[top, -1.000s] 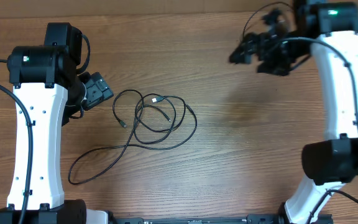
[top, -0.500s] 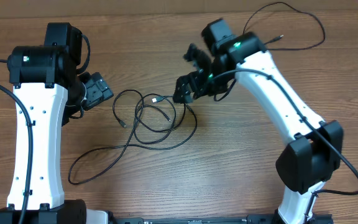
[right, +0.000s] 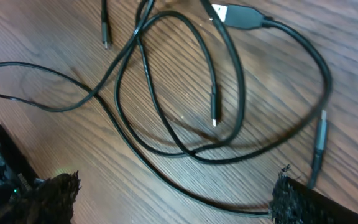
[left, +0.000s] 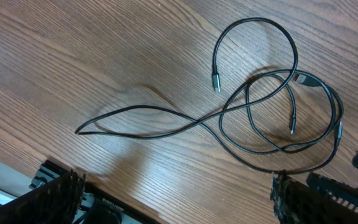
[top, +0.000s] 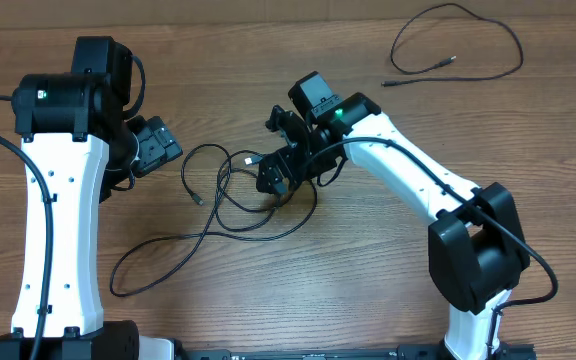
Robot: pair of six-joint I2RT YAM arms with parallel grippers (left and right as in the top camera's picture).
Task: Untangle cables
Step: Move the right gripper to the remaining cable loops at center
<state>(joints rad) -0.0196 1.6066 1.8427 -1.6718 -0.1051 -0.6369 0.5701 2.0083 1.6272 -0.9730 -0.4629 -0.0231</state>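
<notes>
I will lower my right gripper and close it on the looped piece of cable point(right: 241, 102) beside the thin plug, because that piece is below the gripper, to the right in the wrist view.
A tangle of thin black cables point(top: 236, 200) lies on the wood table left of centre, with overlapping loops and a long tail point(top: 148, 260) running to the lower left. It shows in the left wrist view point(left: 272, 112) and, close up, in the right wrist view point(right: 185, 112), with a flat plug point(right: 238, 15) at the top. A separate black cable point(top: 468, 40) lies looped at the far right. My right gripper point(top: 280, 172) is open, low over the tangle's right side, its fingers point(right: 173, 199) wide apart. My left gripper point(top: 153, 148) is open, left of the tangle.
The table's near edge point(left: 17, 168) shows in the left wrist view, with dark equipment below it. The right arm point(top: 418, 180) stretches diagonally across the table's middle. The left arm point(top: 58, 200) stands along the left side.
My right arm has swung from the far right corner down and left to the tangle. The separate cable now lies at the far right, free of the gripper. The left arm has not moved.
</notes>
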